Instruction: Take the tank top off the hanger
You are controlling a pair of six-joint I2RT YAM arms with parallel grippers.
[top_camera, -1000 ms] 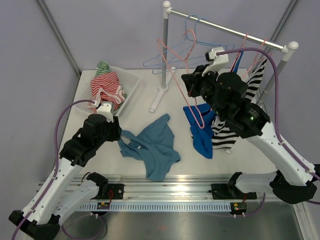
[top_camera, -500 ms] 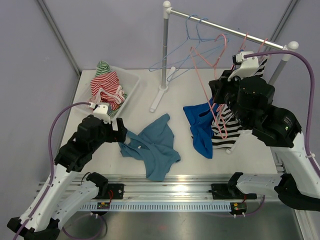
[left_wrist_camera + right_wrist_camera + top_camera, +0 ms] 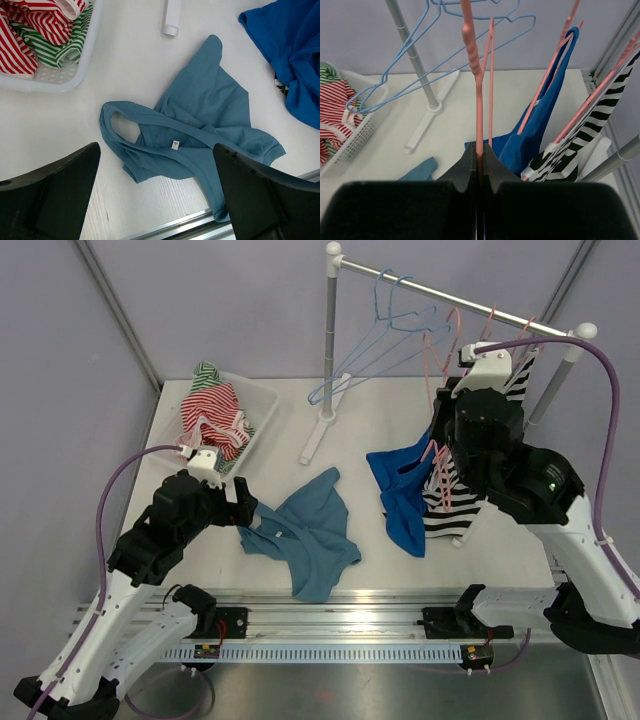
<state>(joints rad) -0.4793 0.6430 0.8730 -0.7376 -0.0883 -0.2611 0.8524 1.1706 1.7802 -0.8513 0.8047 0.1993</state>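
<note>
My right gripper moves the bare pink hanger outward and along the bar toward the blue hangers next, since the tank top lies loose on the tabletop.
A teal tank top (image 3: 305, 535) lies crumpled on the white table, off any hanger; the left wrist view shows it (image 3: 200, 120) below my fingers. My left gripper (image 3: 245, 508) is open and empty, hovering over its left strap (image 3: 157, 197). My right gripper (image 3: 443, 410) is shut on a bare pink wire hanger (image 3: 437, 465) and holds it upright just under the rail. In the right wrist view the jaws (image 3: 481, 155) pinch the hanger's wire (image 3: 472, 50). I cannot tell whether its hook rests on the rail.
A clothes rack rail (image 3: 450, 295) on two posts carries blue wire hangers (image 3: 385, 340), a royal blue garment (image 3: 400, 495) and a black-and-white striped garment (image 3: 455, 510) on pink hangers. A white bin (image 3: 262, 400) at back left holds red and green striped clothes.
My right arm has swung right, carrying the pink hanger toward the hanging clothes. The left arm has barely moved.
</note>
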